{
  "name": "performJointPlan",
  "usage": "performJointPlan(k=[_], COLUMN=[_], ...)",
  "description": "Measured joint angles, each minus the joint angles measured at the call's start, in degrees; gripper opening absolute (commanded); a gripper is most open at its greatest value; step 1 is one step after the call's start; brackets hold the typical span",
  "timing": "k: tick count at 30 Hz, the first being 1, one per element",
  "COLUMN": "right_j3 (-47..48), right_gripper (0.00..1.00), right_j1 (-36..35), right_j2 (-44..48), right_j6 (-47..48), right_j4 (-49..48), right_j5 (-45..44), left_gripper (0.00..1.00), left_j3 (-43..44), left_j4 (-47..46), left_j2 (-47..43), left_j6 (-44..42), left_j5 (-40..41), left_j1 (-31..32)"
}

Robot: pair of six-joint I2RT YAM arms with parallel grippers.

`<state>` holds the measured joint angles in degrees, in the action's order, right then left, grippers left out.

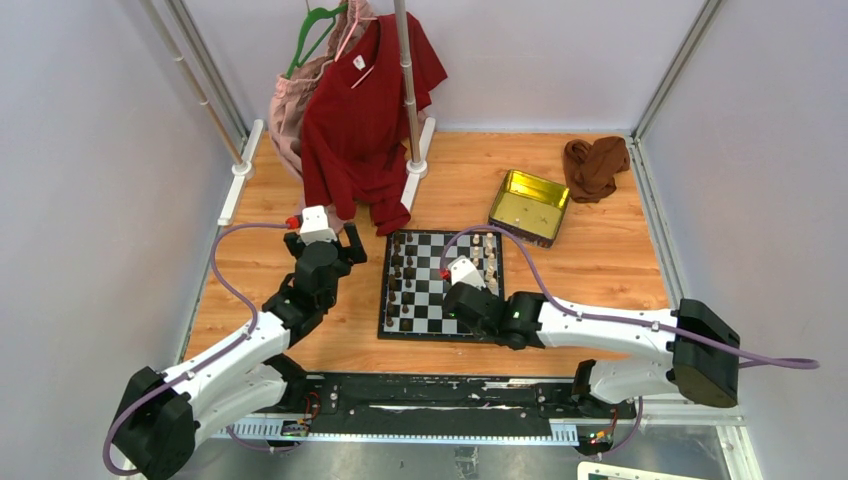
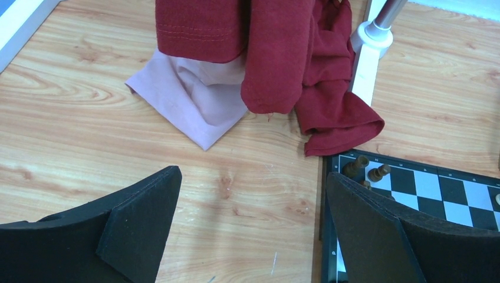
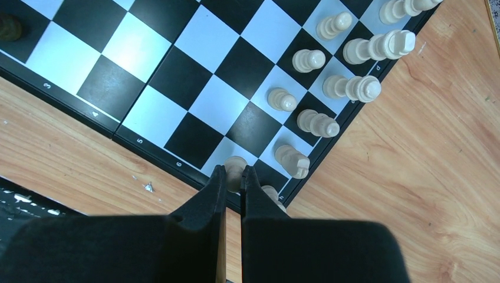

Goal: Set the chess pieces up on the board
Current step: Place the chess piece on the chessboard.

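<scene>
The pawn goes outward and down with my right gripper next and is released. The empty black square next in the cream pawn row is outward of my right gripper and below.
The board [image 1: 430,300] lies at the middle of the table. Dark chess pieces [image 1: 398,275] stand along its left columns and cream chess pieces [image 1: 490,255] along its right. My right gripper [image 1: 476,318] is low over the board's near right corner. In the right wrist view this gripper [image 3: 233,172] is shut on a cream pawn [image 3: 235,164] on a white square, next to the other cream pieces [image 3: 354,88]. My left gripper [image 1: 325,243] hovers over bare wood left of the board, and its jaws [image 2: 252,175] are wide open and empty. Two dark pieces [image 2: 359,165] show at the board's far left corner.
A gold tin [image 1: 529,205] sits behind the board on the right, with a brown cloth [image 1: 594,165] past it. A red shirt [image 1: 365,110] hangs from a rack pole [image 1: 417,165] and drapes down to the board's far left corner. Beside it lies a pink garment [image 2: 194,100].
</scene>
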<state>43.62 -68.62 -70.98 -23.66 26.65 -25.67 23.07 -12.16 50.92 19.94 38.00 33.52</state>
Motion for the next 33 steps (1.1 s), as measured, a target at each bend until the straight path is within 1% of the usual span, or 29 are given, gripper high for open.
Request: performJointPlan(k=[7, 19, 33], right_j3=[-0.22, -1.49, -2.19], right_gripper=[0.00, 0.00, 0.04], right_j1=[0.31, 3.69, 5.40], right_j2=[-1.86, -3.61, -4.46], right_j6=[-0.37, -0.02, 0.76], right_j4=[-0.37, -3.48, -5.79], right_j5=[-0.96, -0.33, 0.94], left_gripper=[1.00, 1.00, 1.00], left_j3=[0.02, 0.09, 0.20], left_j4=[0.09, 0.09, 0.09], left_j2=[0.28, 1.90, 2.19], left_j6=[0.00, 0.00, 0.00], left_j5=[0.02, 0.04, 0.22], left_j1=[0.04, 0.04, 0.04])
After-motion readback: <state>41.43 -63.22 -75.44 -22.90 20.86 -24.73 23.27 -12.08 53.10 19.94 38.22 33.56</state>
